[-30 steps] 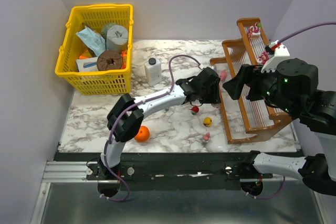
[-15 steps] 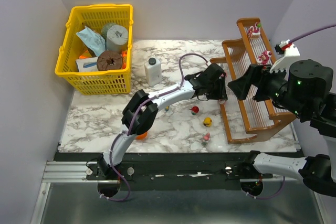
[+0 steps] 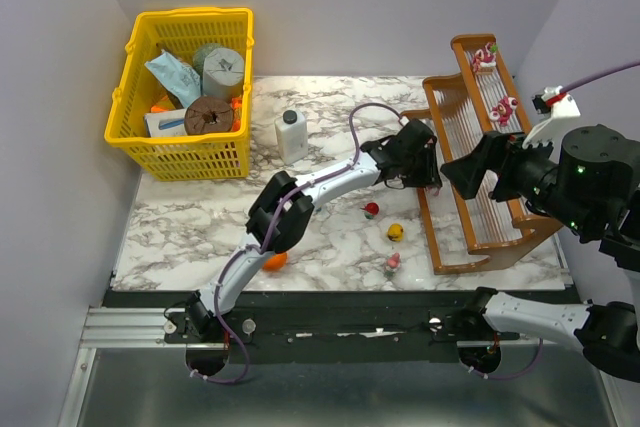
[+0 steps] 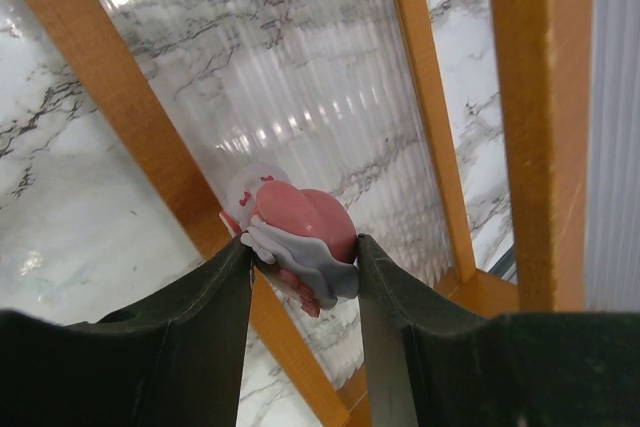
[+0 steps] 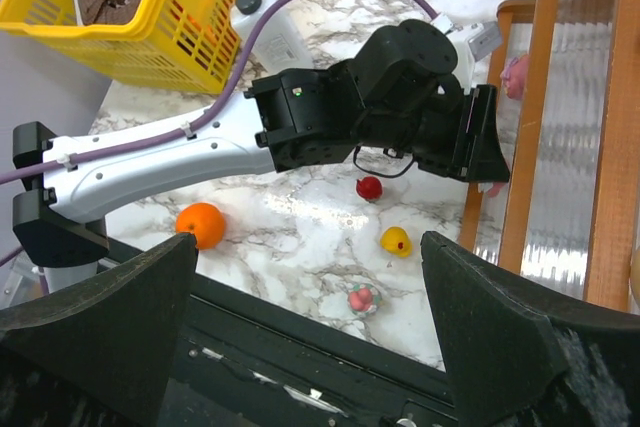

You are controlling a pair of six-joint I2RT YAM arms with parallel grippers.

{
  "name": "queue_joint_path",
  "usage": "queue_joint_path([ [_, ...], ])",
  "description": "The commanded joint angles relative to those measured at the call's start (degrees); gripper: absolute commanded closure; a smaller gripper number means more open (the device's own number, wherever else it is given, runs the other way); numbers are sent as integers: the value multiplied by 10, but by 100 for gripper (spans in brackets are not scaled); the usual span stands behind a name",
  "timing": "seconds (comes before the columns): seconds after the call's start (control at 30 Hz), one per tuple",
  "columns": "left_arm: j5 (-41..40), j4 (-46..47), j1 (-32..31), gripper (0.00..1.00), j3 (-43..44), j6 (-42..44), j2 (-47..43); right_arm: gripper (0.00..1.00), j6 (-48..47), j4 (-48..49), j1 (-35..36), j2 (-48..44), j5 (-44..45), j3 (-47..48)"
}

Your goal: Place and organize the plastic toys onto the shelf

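The bare part of the lowest level is below my left gripper's fingers. My left gripper will go down next, slightly outward along the shelf's front bar, and let go of the pink and white toy.
My left gripper (image 3: 428, 171) is shut on a pink and white toy (image 4: 300, 232), holding it over the front rail of the shelf's lowest tier (image 4: 150, 137). The brown stepped shelf (image 3: 480, 209) stands at the right. Two red and white toys (image 3: 485, 55) (image 3: 505, 107) sit on its top tier, and a pink toy (image 5: 515, 75) lies on the lowest tier. On the marble lie a red toy (image 3: 371, 210), a yellow toy (image 3: 396, 232) and a pink and green toy (image 3: 393, 263). My right gripper (image 3: 478, 169) hangs open and empty, high above the shelf; its own view (image 5: 308, 247) looks down on the left arm.
A yellow basket (image 3: 150, 137) full of items stands at the back left. A white bottle with a dark cap (image 3: 291, 133) stands beside it. An orange ball (image 3: 272, 261) lies near the front edge, partly under the left arm.
My left gripper has moved right with the pink toy, from the marble to the shelf's lowest tier. My right arm has drawn back to the right.
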Motion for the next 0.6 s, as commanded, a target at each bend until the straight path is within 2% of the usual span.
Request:
queue_joint_path([
  [0.0,1,-19,0,90,33,-5,19,1,4,6,-3,-8,-4,-16],
  [0.57,13,-13,11,89,76,-10,67,1,11,-2,-2,-12,12,-28],
])
